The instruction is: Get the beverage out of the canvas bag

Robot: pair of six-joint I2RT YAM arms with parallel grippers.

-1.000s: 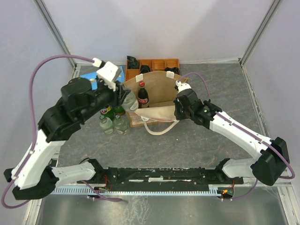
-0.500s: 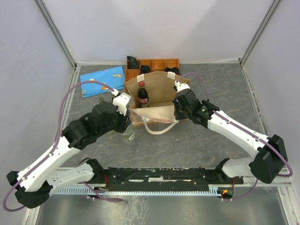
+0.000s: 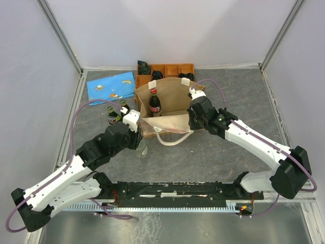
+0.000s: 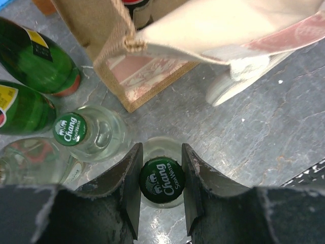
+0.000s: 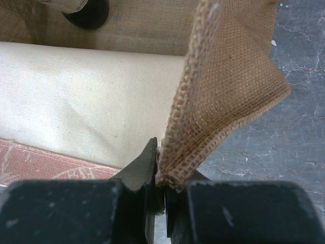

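I should next lower the clear bottle in my left gripper onto the empty, bare tabletop by the bag's front corner to release its green cap.
The tan canvas bag (image 3: 170, 91) stands open at the table's middle, and a cola bottle (image 3: 154, 103) with a red cap stands upright inside it. My left gripper (image 3: 138, 144) is shut on the green "Chang" cap of a clear soda water bottle (image 4: 162, 182), which is upright, low over the table left of the bag's front corner (image 4: 101, 40). The bottle's glass shows in the top view (image 3: 142, 151). My right gripper (image 3: 194, 118) is shut on the bag's right woven edge (image 5: 223, 91), with the jaws (image 5: 160, 152) pinching the cloth.
Beside the held bottle stand another Chang bottle (image 4: 71, 128), two green bottles (image 4: 30, 56) and a clear one (image 4: 30, 162). An orange compartmented tray (image 3: 172, 68) is behind the bag. A blue patterned pouch (image 3: 110, 86) lies at the back left. The bag's cream handle (image 3: 172, 140) droops in front.
My left arm has swung down from beside the bag and brought the clear bottle toward the near table. The green bottles behind it now show. The right arm has held still.
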